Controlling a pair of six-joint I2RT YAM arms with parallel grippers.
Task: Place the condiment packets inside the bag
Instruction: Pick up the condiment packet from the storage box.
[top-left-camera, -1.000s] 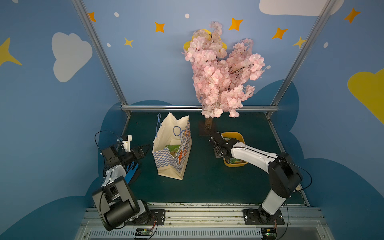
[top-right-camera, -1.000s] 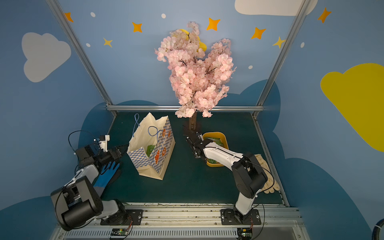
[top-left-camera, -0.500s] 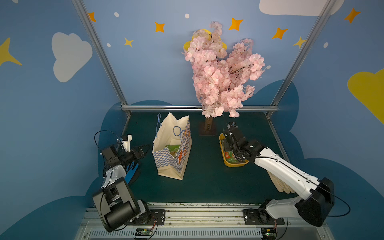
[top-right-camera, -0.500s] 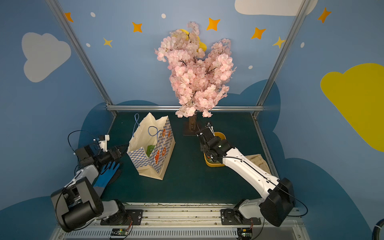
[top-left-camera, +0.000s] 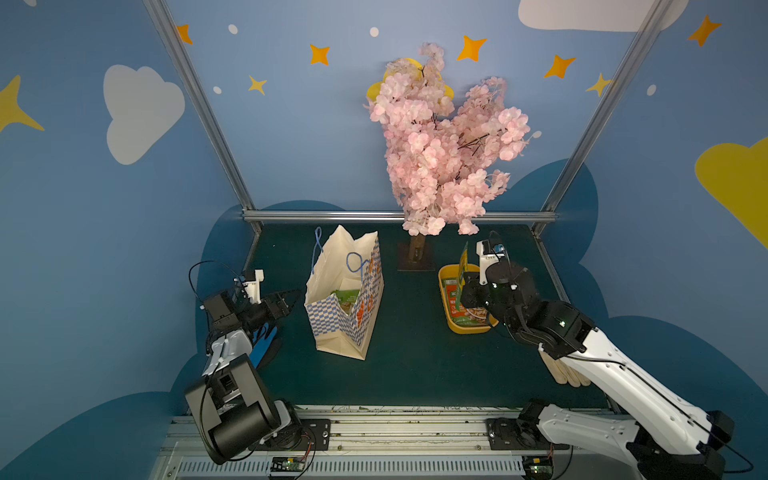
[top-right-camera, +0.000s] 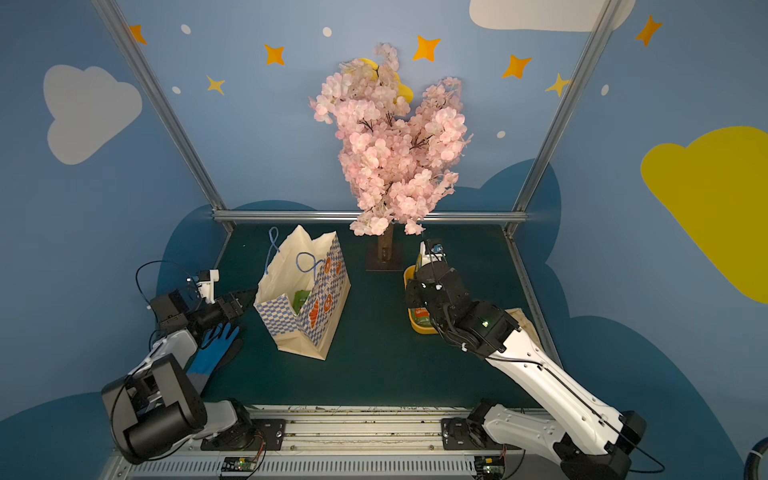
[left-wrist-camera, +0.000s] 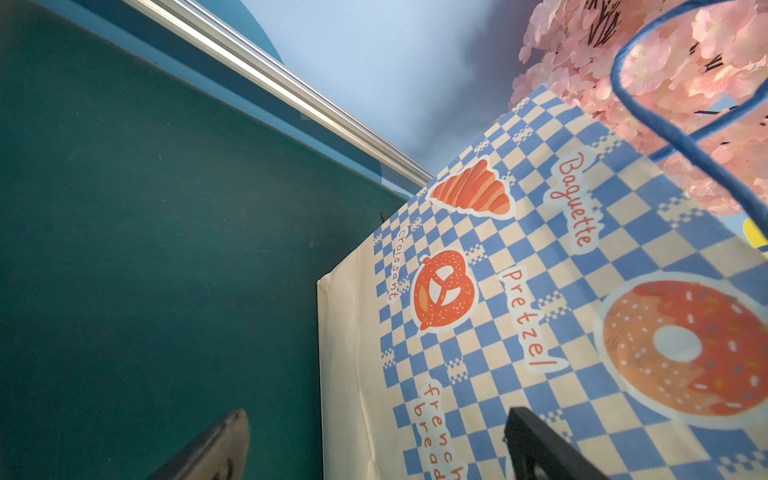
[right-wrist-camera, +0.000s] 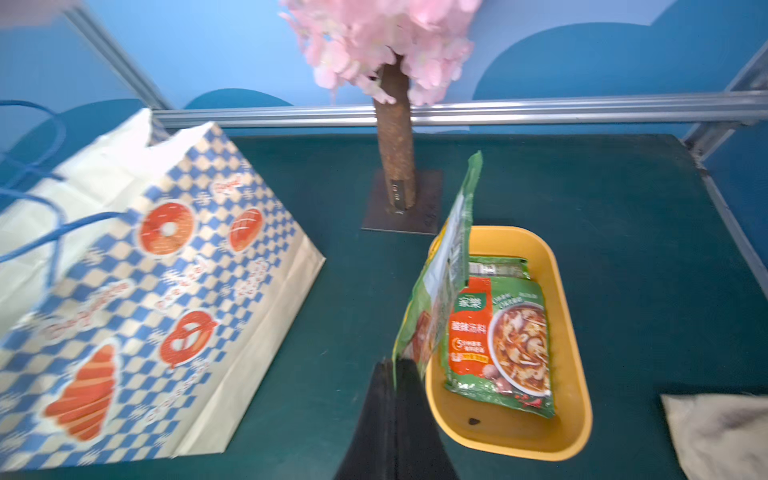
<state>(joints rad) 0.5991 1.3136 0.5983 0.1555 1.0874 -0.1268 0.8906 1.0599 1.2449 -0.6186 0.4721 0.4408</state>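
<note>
My right gripper next lifts and swings from the tub toward the checkered bag's open mouth (top-left-camera: 344, 278) (right-wrist-camera: 89, 192), releasing the packet over it, as its sides stand tall.
The checkered bag (top-left-camera: 332, 328) (top-right-camera: 286, 324) stands open left of centre, with one green condiment packet (top-left-camera: 347, 297) (top-right-camera: 301, 299) inside it. My right gripper (right-wrist-camera: 392, 368) (top-left-camera: 469, 291) is shut on the lower edge of another green packet (right-wrist-camera: 444, 266) (top-left-camera: 463, 262), held upright over the left rim of the yellow tub (right-wrist-camera: 519, 449) (top-left-camera: 469, 330). More packets (right-wrist-camera: 498, 336) lie flat in the tub. My left gripper (left-wrist-camera: 376, 415) (top-left-camera: 291, 297) is open, pointing at the bag's (left-wrist-camera: 540, 291) left side, close to it and holding nothing.
The pink blossom tree on its square base (top-left-camera: 415, 257) stands between the bag and the tub at the back. A blue glove (top-right-camera: 216, 349) lies under my left arm. A beige glove (right-wrist-camera: 723, 432) (top-right-camera: 523, 320) lies right of the tub.
My right gripper has risen from the tub with a packet pinched in it, and the right arm has swung out to the right. The left arm and the bag have stayed put.
</note>
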